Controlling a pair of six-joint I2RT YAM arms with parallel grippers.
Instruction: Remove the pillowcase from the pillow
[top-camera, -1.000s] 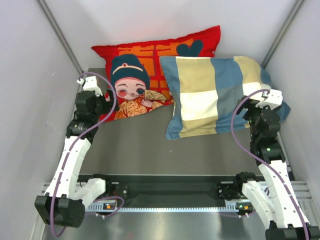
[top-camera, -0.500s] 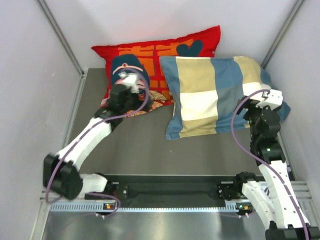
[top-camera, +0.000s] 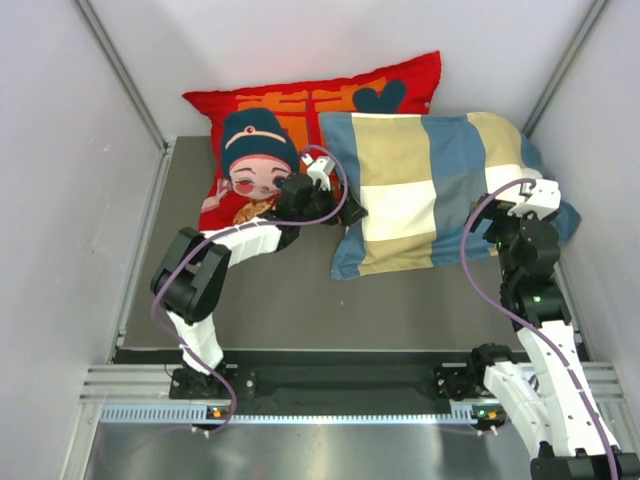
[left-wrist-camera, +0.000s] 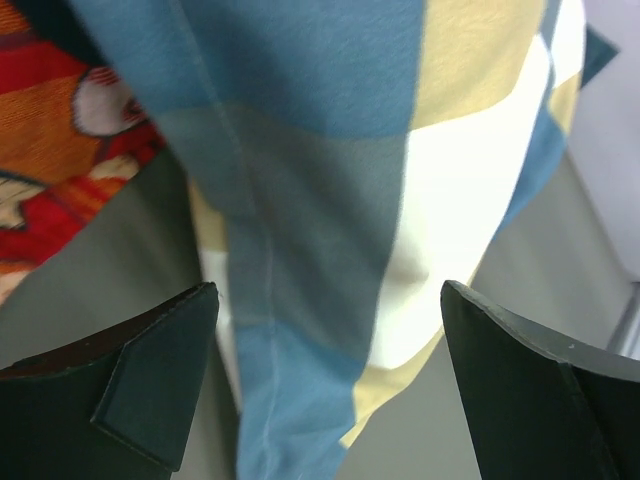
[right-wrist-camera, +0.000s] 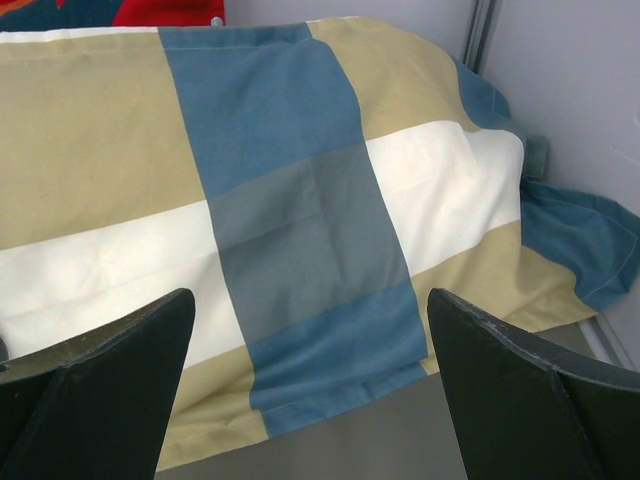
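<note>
My left gripper moves toward the right in the top view next, onto the blue edge of the pillowcase beside the cream patch (top-camera: 353, 233) (left-wrist-camera: 315, 245), because that edge runs between its open fingers.
The pillowcase (top-camera: 430, 190), in blue, tan and cream checks, lies filled out at the back right of the table. The pillow is hidden inside it. My left gripper (top-camera: 347, 203) is open and reaches over the case's left edge. In the left wrist view its jaws stand wide apart (left-wrist-camera: 325, 292) over the blue edge strip of the pillowcase (left-wrist-camera: 300, 200), and hold nothing. My right gripper (top-camera: 538, 195) is open by the case's right end. In the right wrist view (right-wrist-camera: 308, 296) it faces the pillowcase (right-wrist-camera: 290, 220) and its front edge, empty.
A red cartoon-figure cushion (top-camera: 290, 115) leans at the back left, partly under the pillowcase's left side, and shows in the left wrist view (left-wrist-camera: 60, 130). Grey walls close in left, right and behind. A metal rail (top-camera: 330, 410) runs along the near edge.
My left arm has swung from the table's left side across the red cushion to the pillowcase's left edge. The right arm and the pillowcase have not moved.
</note>
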